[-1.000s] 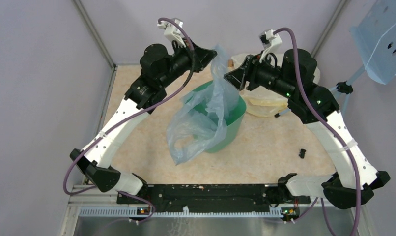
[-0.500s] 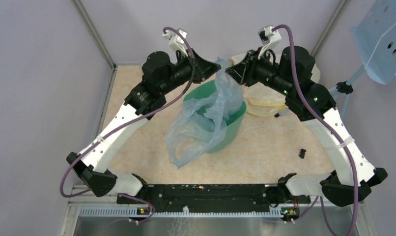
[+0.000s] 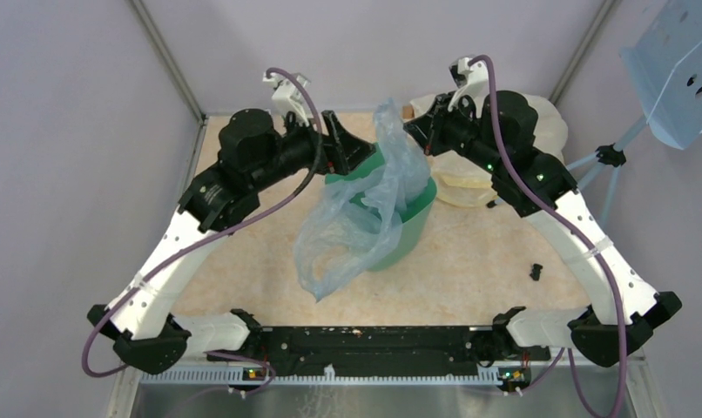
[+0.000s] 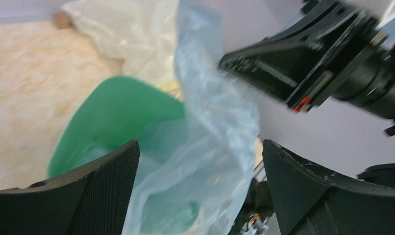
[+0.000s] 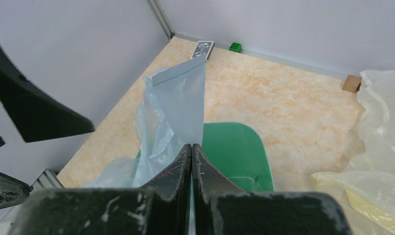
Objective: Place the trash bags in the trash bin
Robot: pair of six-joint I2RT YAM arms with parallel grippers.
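Note:
The loose edge at the near end of the trash bag hangs outside the bin. My left gripper should next move back from the bin's rim onto that end of the bag.
The pale blue see-through trash bag [image 3: 365,209] stands up out of the mint-green trash bin [image 3: 415,222] and spills over the bin's near-left rim onto the table. My right gripper [image 3: 410,131] is shut on the bag's upper edge from the right; in the right wrist view the bag [image 5: 176,107] rises past its pinched jaws [image 5: 191,145] above the bin [image 5: 234,147]. My left gripper [image 3: 352,148] is wide open at the bin's left rim. In the left wrist view the bag [image 4: 210,132] hangs loose between its spread fingers [image 4: 200,144].
A cream-yellow plastic bag [image 3: 478,178] lies just right of the bin, under the right arm. A small black part [image 3: 536,271] sits on the table at the right. A wooden block [image 5: 352,83], a green cube [image 5: 234,47] and a card [image 5: 203,49] lie by the back wall.
The left gripper has opened, let go of the bag and drawn back to the left. The right gripper has closed on the bag's top edge.

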